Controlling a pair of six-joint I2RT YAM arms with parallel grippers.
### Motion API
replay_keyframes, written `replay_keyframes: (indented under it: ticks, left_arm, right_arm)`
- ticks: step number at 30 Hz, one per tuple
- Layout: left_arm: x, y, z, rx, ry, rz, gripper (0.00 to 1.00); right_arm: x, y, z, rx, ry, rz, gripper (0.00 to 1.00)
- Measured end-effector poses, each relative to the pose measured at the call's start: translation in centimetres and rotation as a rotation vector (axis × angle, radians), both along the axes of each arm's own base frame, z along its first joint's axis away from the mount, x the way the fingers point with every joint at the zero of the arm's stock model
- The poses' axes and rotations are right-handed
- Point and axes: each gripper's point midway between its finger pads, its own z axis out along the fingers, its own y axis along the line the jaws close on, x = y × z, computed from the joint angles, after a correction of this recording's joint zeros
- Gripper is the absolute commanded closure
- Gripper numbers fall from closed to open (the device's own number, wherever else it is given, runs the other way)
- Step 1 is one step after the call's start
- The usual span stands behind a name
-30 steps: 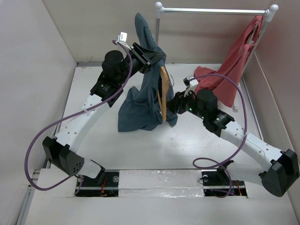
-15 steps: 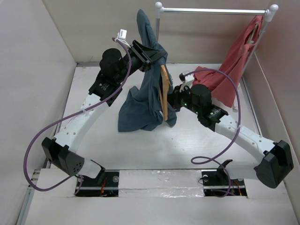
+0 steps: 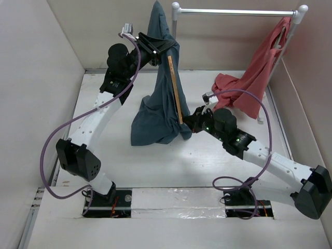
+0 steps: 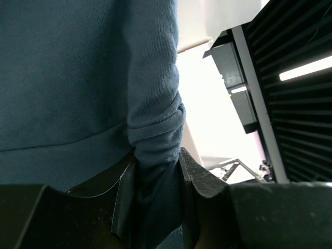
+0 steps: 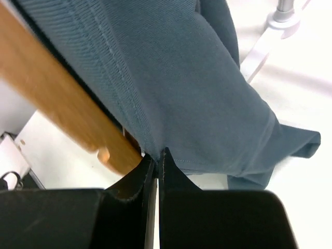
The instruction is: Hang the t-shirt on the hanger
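Note:
The hanger's bare end (image 3: 180,121) (image 5: 122,160) lies left of my right gripper in the top view, so I need to pull the t-shirt's stitched edge back and around it, then release.
The dark slate-blue t-shirt (image 3: 155,111) hangs in a long drape, its lower folds resting on the table. My left gripper (image 3: 154,49) is held high and is shut on a bunched fold of the t-shirt (image 4: 78,78) near its top; in the left wrist view the left gripper (image 4: 155,158) has cloth filling its jaws. The tan wooden hanger (image 3: 174,88) stands almost upright against the cloth, its hook hidden. My right gripper (image 3: 188,124) is at the hanger's lower end. In the right wrist view the right gripper (image 5: 157,155) pinches a stitched edge of the t-shirt (image 5: 197,88) beside the hanger (image 5: 57,104).
A white metal rail (image 3: 236,11) stands at the back right, with a coral-red garment (image 3: 254,78) hanging from its right end and trailing onto the table. Beige walls close in the left, back and right sides. The rail's post foot (image 5: 282,18) shows behind the cloth.
My left arm has lifted the t-shirt and the hanger higher and more upright. My right gripper has gone from open to shut on the t-shirt's edge by the hanger's lower end.

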Motion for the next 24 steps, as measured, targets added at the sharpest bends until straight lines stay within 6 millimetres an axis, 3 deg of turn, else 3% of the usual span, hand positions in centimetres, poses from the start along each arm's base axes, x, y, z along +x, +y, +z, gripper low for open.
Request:
replay_keyframes:
  ticks: [6, 15, 18, 22, 24]
  left_arm:
    - [2.2, -1.1, -0.6, -0.032, 0.038, -0.016, 1.00]
    - [4.4, -1.3, 0.7, -0.060, 0.025, -0.007, 1.00]
    - [5.6, 0.3, 0.8, -0.064, 0.022, 0.046, 1.00]
    - [8.0, 4.0, 0.8, -0.049, 0.005, 0.166, 1.00]
    - [8.9, 4.9, 0.8, -0.017, 0.003, 0.202, 1.00]
  right_arm:
    - [-1.8, -0.3, -0.4, 0.037, 0.024, -0.020, 1.00]
    - [-3.4, 1.1, -2.8, 0.053, 0.105, -0.022, 1.00]
    - [-4.1, 1.7, -3.6, 0.049, 0.133, -0.010, 1.00]
    - [-5.5, 2.3, -5.9, 0.014, 0.190, 0.016, 1.00]
    - [-5.7, 2.6, -5.7, 0.026, 0.191, 0.023, 1.00]
